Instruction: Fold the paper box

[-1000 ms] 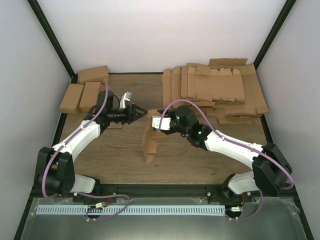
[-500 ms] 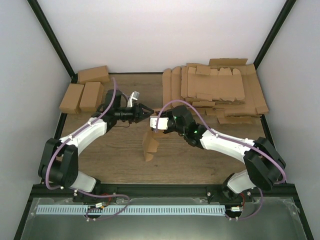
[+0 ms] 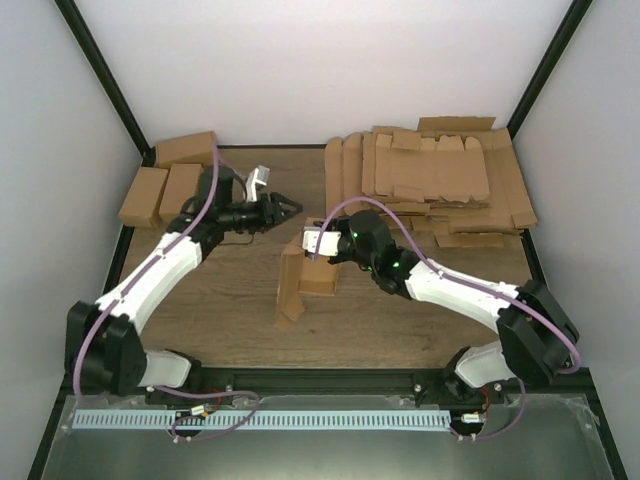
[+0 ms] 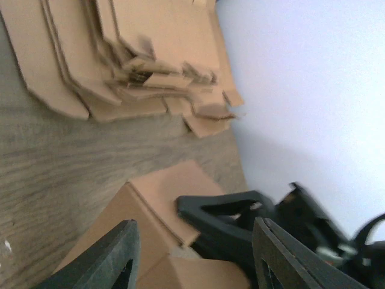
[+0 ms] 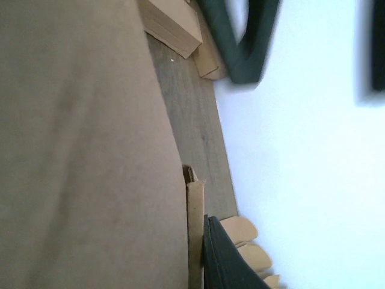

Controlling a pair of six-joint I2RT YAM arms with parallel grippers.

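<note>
The bare part of the tabletop nearer my base is clear, so next my right gripper should move back and down, turn the paper box (image 3: 303,282) onto that spot and release it.
The paper box (image 3: 303,282) is a partly folded brown cardboard piece held up above the table centre. My right gripper (image 3: 314,244) is shut on its top edge. In the right wrist view the cardboard (image 5: 78,150) fills the left side, with one dark finger (image 5: 224,262) pressed flat against its edge and the other finger hidden behind it. My left gripper (image 3: 285,208) is open and empty, just behind and left of the box. In the left wrist view its gripper (image 4: 194,244) hovers with wide jaws over the box (image 4: 159,195) and the right gripper's black finger (image 4: 222,220).
A big stack of flat cardboard blanks (image 3: 430,180) lies at the back right, and also shows in the left wrist view (image 4: 120,54). Three folded cartons (image 3: 165,180) sit at the back left corner. White walls stand close on three sides.
The left gripper has risen and shifted slightly to the rear, away from the box. The box has swung wider and now shows a broader face under the right gripper.
</note>
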